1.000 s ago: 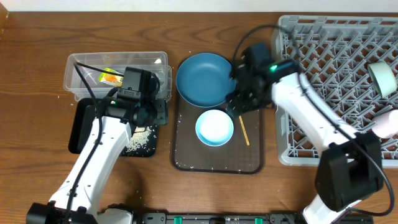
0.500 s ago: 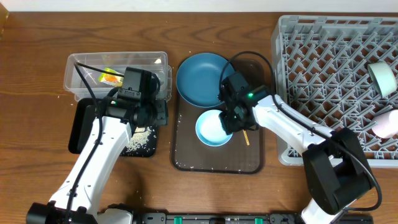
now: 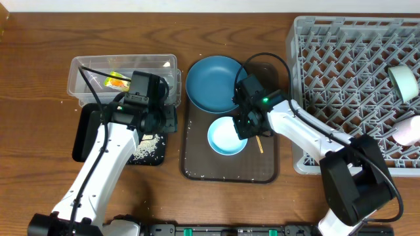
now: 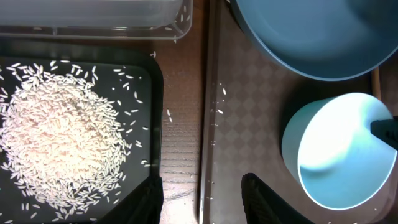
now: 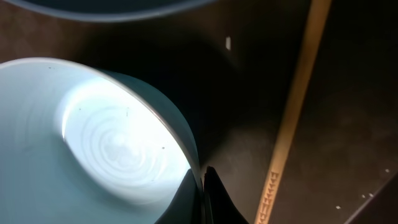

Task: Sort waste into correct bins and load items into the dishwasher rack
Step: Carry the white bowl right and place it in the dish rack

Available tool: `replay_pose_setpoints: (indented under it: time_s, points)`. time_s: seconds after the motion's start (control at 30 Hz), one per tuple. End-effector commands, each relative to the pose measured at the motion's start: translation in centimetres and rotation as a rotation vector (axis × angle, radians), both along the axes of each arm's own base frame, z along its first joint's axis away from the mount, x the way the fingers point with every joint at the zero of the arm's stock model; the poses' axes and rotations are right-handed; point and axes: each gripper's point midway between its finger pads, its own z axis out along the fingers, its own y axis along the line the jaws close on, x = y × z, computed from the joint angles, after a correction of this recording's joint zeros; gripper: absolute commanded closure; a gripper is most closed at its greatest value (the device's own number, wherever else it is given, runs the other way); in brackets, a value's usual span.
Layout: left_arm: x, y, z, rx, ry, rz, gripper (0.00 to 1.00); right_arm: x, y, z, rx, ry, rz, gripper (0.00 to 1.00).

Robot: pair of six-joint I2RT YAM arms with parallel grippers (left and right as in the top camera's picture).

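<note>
My right gripper lifts the white bowl (image 3: 226, 137) across next. Then it tilts the bowl into empty rack slots (image 3: 356, 73) beside the mint-green bowl, right of my right gripper in the overhead view.
The white bowl (image 3: 226, 137) sits on the brown tray, and my right gripper (image 3: 243, 130) is shut on its right rim. In the right wrist view the two fingers pinch the bowl (image 5: 93, 143) wall at the gripper (image 5: 203, 193). The wooden stick (image 3: 258, 141) (image 5: 297, 118) lies just right of the bowl. The dark-blue dish (image 3: 215, 83) rests at the tray's far end. My left gripper (image 3: 156, 119) (image 4: 202, 202) is open and empty over the gap between the black tray (image 4: 149, 93) and the brown tray. Rice (image 4: 59, 146) is piled on the black tray.
The clear tub (image 3: 125, 77) holds a yellow-green wrapper (image 3: 116, 82). The grey rack (image 3: 348, 85) stands at the right with a mint-green bowl (image 3: 403, 82) and a white-pink cup (image 3: 411, 131) in it. Stray rice grains dot the brown tray (image 3: 230, 167).
My right gripper dropped from beside the blue dish to the white bowl and shut on its rim; the bowl shifted slightly. The left arm stayed put.
</note>
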Motion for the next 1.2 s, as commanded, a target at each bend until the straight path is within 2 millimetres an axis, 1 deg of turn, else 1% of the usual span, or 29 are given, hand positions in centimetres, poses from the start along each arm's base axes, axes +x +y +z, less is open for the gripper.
replay_pose_setpoints:
  time_s: [0.0, 0.07, 0.13, 0.2, 0.23, 0.3, 0.33, 0.47, 0.57, 0.63, 0.73, 0.8, 0.83, 0.93, 1.03, 1.07, 1.17]
  points:
    - [0.4, 0.2, 0.7, 0.006, -0.023, 0.002, 0.56, 1.5, -0.5, 2.2, 0.013, -0.058, -0.012, 0.99]
    - [0.4, 0.2, 0.7, 0.006, -0.023, 0.002, 0.55, 2.4, -0.7, 3.8, 0.023, -0.104, 0.004, 0.99]
    - [0.4, 0.2, 0.7, 0.006, -0.023, 0.002, 0.53, 3.8, -2.0, 5.9, -0.003, -0.183, -0.028, 0.99]
    - [0.4, 0.2, 0.7, 0.006, -0.023, 0.002, 0.53, 5.5, -4.1, 8.2, -0.062, -0.291, -0.082, 0.99]
    - [0.4, 0.2, 0.7, 0.006, -0.023, 0.002, 0.53, 6.6, -5.8, 9.9, -0.117, -0.374, -0.125, 0.99]
    - [0.4, 0.2, 0.7, 0.006, -0.023, 0.002, 0.52, 8.1, -8.2, 12.1, -0.199, -0.482, -0.174, 0.99]
    - [0.4, 0.2, 0.7, 0.006, -0.024, 0.002, 0.52, 9.0, -10.0, 13.8, -0.261, -0.560, -0.212, 0.99]
    - [0.4, 0.2, 0.7, 0.006, -0.023, 0.002, 0.52, 11.1, -14.6, 18.3, -0.436, -0.742, -0.285, 0.99]
    - [0.4, 0.2, 0.7, 0.006, -0.024, 0.002, 0.52, 12.4, -17.5, 20.7, -0.563, -0.833, -0.320, 0.99]
    - [0.4, 0.2, 0.7, 0.006, -0.023, 0.002, 0.52, 13.0, -20.0, 22.4, -0.670, -0.884, -0.364, 0.99]
    - [0.4, 0.2, 0.7, 0.006, -0.023, 0.002, 0.52, 13.7, -23.0, 24.7, -0.736, -0.955, -0.475, 0.99]
    - [0.4, 0.2, 0.7, 0.006, -0.023, 0.002, 0.52, 14.1, -24.8, 25.9, -0.757, -0.998, -0.539, 0.99]
    - [0.4, 0.2, 0.7, 0.006, -0.023, 0.002, 0.52, 14.2, -26.1, 26.6, -0.776, -1.021, -0.585, 0.99]
    - [0.4, 0.2, 0.7, 0.006, -0.023, 0.002, 0.52, 14.1, -29.1, 27.6, -0.830, -1.052, -0.698, 0.99]
    - [0.4, 0.2, 0.7, 0.006, -0.024, 0.002, 0.52, 14.1, -32.0, 27.8, -0.944, -1.039, -0.747, 0.99]
    - [0.4, 0.2, 0.7, 0.006, -0.023, 0.002, 0.52, 14.1, -33.1, 27.7, -1.002, -1.026, -0.767, 0.99]
    - [0.4, 0.2, 0.7, 0.006, -0.024, 0.002, 0.52, 14.0, -35.6, 27.3, -1.148, -0.981, -0.803, 0.99]
